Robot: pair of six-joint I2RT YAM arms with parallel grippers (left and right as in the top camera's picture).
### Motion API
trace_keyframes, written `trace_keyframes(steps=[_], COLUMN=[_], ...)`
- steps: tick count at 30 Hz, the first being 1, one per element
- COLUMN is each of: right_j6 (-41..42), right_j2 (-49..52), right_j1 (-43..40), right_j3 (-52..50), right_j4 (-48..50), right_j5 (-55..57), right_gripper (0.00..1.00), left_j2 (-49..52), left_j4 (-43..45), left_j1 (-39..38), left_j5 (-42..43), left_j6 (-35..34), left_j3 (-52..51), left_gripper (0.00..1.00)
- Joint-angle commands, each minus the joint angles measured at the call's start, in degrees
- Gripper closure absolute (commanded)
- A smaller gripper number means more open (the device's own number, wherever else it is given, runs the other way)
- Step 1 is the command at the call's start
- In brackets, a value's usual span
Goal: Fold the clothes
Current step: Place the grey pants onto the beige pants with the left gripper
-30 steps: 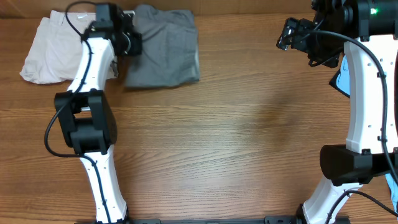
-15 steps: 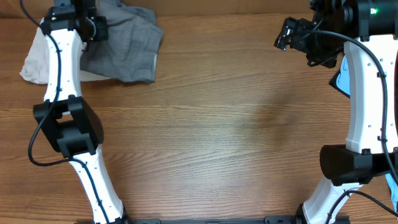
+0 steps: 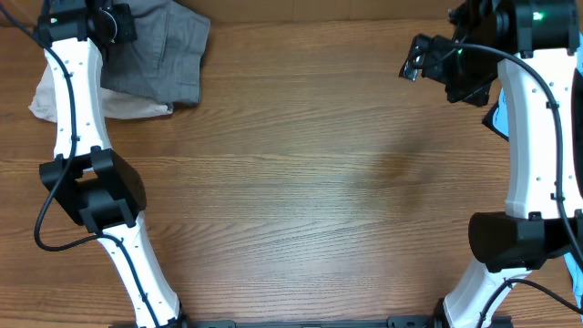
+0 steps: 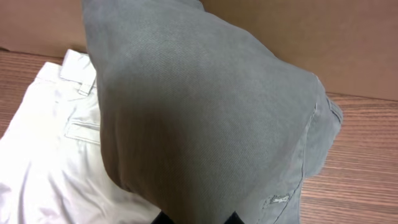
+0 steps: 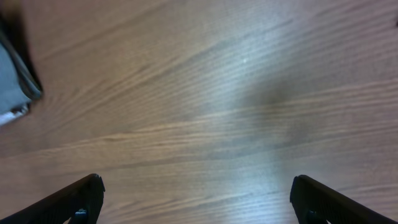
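Note:
Next I need to lower my left gripper sideways over the exposed white shorts [image 3: 45, 97], releasing the grey shorts [image 3: 164, 55], as the white lies below it, left in the overhead view.
Folded grey shorts [image 3: 164, 55] lie at the far left, partly on top of folded white shorts [image 3: 55, 96]. My left gripper [image 3: 117, 23] is shut on the grey shorts near their left edge. In the left wrist view the grey shorts [image 4: 205, 118] hang draped from the fingers [image 4: 198, 218] and cover most of the white shorts [image 4: 43, 143]. My right gripper [image 3: 414, 59] is open and empty above bare table at the far right; in its wrist view both fingers [image 5: 196, 199] are spread wide over wood.
A blue item [image 3: 499, 118] shows at the right edge behind the right arm. A cardboard wall [image 4: 348, 43] stands behind the clothes. The wooden table [image 3: 310, 182] spans the view.
My left gripper has dragged the grey shorts leftwards from the table's upper middle-left onto the white shorts. The right arm has barely moved.

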Motion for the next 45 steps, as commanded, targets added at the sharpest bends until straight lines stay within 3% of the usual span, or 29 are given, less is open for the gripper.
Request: trace_keyframes(steps=[1, 4, 13, 14, 15, 17, 18, 23, 28, 33, 42, 45], right_j6=[-0.02, 0.00, 0.04, 0.04, 0.11, 0.24, 0.24, 1.14, 1.14, 1.09, 1.09, 1.07], right_j2=[-1.66, -1.66, -1.66, -1.66, -1.66, -1.66, -1.66, -1.66, -1.66, -1.66, -1.66, -1.66], right_j1=[-0.07, -0.07, 0.28, 0.61, 0.98, 1.53, 1.90, 2.54, 2.54, 2.54, 2.54, 2.54], right_j3=[-1.88, -1.92, -1.92, -1.92, -1.92, -1.92, -1.92, -1.92, -1.92, -1.92, -1.95, -1.95], right_j4=[0.07, 0.07, 0.07, 0.07, 0.07, 0.07, 0.07, 0.07, 0.07, 0.07, 0.07, 0.07], right_j5=[0.68, 0.68, 0.59, 0.61, 0.61, 0.63, 0.63, 0.66, 0.61, 0.63, 0.66, 0.68], right_gripper=[0.00, 0.00, 0.00, 0.00, 0.00, 0.00, 0.00, 0.00, 0.00, 0.00, 0.00, 0.00], left_j2=[-0.46, -0.46, 5.20, 6.54, 7.74, 8.85, 9.03, 7.52, 5.75, 7.87, 9.46, 11.67], left_j4=[0.42, 1.25, 3.69, 4.22, 5.27, 7.10, 7.63, 7.23, 2.25, -2.51, -4.55, -5.14], left_j1=[1.14, 2.40, 9.77, 10.58, 11.21, 11.85, 12.02, 12.35, 11.91, 11.87, 11.82, 11.93], left_j5=[-1.03, -3.89, -2.29, -2.29, -2.29, -2.32, -2.43, -1.62, 5.38, 5.29, 5.46, 5.20], left_j6=[-0.76, 0.17, 2.91, 3.56, 3.61, 3.58, 3.58, 1.18, -2.60, -1.73, -1.92, -1.73], left_j3=[1.14, -0.37, -2.12, -2.12, -2.12, -2.12, -2.12, -1.84, -1.84, -1.90, -1.90, -1.90], left_gripper=[0.96, 0.96, 0.88, 0.83, 0.66, 0.17, 0.08, 0.09, 0.11, 0.11, 0.27, 0.26])
